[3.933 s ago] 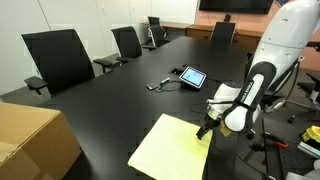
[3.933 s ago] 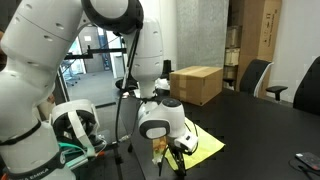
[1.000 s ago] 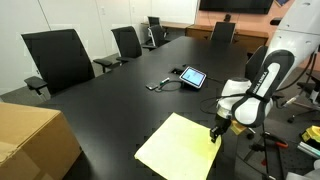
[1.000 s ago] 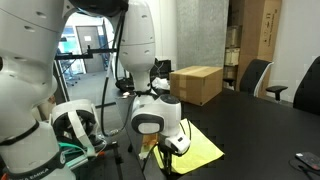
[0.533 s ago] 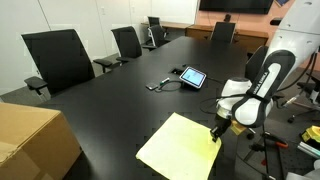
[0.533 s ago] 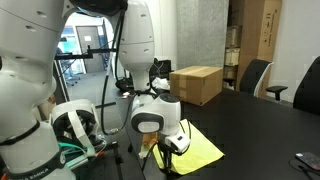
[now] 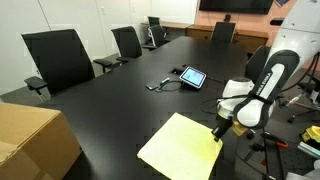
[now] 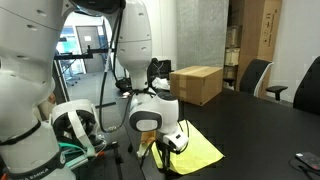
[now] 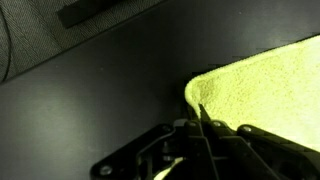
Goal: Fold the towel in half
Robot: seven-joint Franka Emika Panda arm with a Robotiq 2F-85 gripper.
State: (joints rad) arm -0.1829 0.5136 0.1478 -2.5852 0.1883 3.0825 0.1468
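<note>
Because the towel [image 7: 180, 148] lies flat with its near corner in my fingers, I should raise my gripper, carry it outward to the towel's far tablet-side corner and release.
The towel [image 7: 180, 148] is a pale yellow cloth lying flat near the edge of the black table [image 7: 120, 105] in both exterior views, and it also shows as the towel [image 8: 203, 148]. My gripper [image 7: 217, 133] is down at the towel's corner by the table edge. In the wrist view the towel [image 9: 265, 85] fills the right side, its rounded corner curling up against my gripper [image 9: 202, 118]. The jaws stand together, shut on that corner. In an exterior view the gripper [image 8: 166, 150] is partly hidden behind the wrist.
A small tablet [image 7: 192, 76] with a cable [image 7: 160, 84] lies mid-table beyond the towel. A brown cardboard box [image 7: 30, 140] stands at one table end, also seen as the box [image 8: 196, 84]. Black chairs [image 7: 60, 60] line the far side.
The jaws have closed onto the towel's corner. The arm has moved a short way sideways, and the towel has shifted only slightly.
</note>
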